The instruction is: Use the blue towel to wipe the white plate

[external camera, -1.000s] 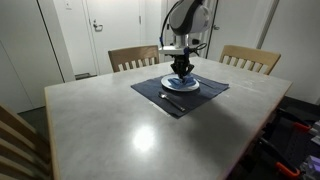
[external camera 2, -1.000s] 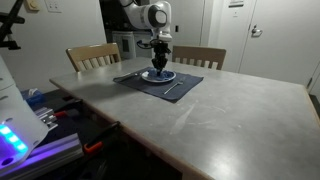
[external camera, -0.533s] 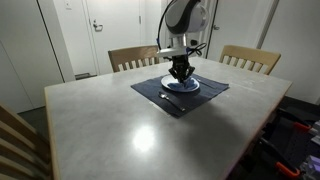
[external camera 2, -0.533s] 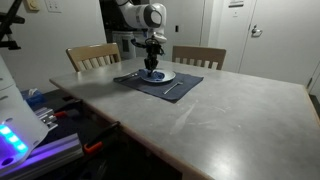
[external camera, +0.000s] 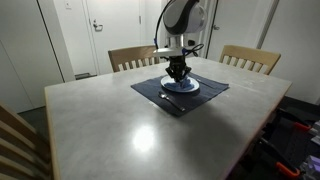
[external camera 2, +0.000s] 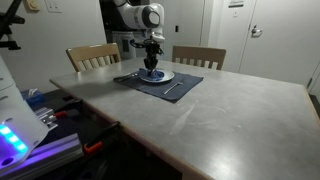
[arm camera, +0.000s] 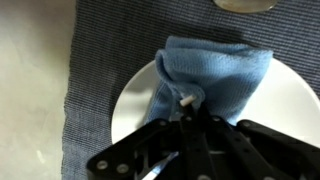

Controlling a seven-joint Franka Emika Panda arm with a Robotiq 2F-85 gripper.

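Note:
Next, my gripper wipes across the plate, rises off it and moves over the clear, bare tabletop (external camera: 132, 78) beside the placemat to release the towel.
A white plate (arm camera: 292, 95) lies on a dark placemat (arm camera: 95, 60). It shows in both exterior views (external camera: 190, 87) (external camera 2: 166, 76). The blue towel (arm camera: 215, 70) is bunched on the plate, and my gripper (arm camera: 188, 108) is shut on it, pressing it down onto the plate's left part. In the exterior views the gripper (external camera: 178, 74) (external camera 2: 151, 68) stands straight down over the plate, and the towel is plainly visible around its tips.
A piece of cutlery (external camera: 170, 99) lies on the placemat (external camera 2: 160, 84) beside the plate. Wooden chairs (external camera: 133, 58) (external camera: 250, 58) stand behind the large grey table (external camera: 120, 125). Doors and walls lie beyond.
The gripper with the towel has slid a short way sideways across the plate, towards its edge. The plate and placemat have not moved.

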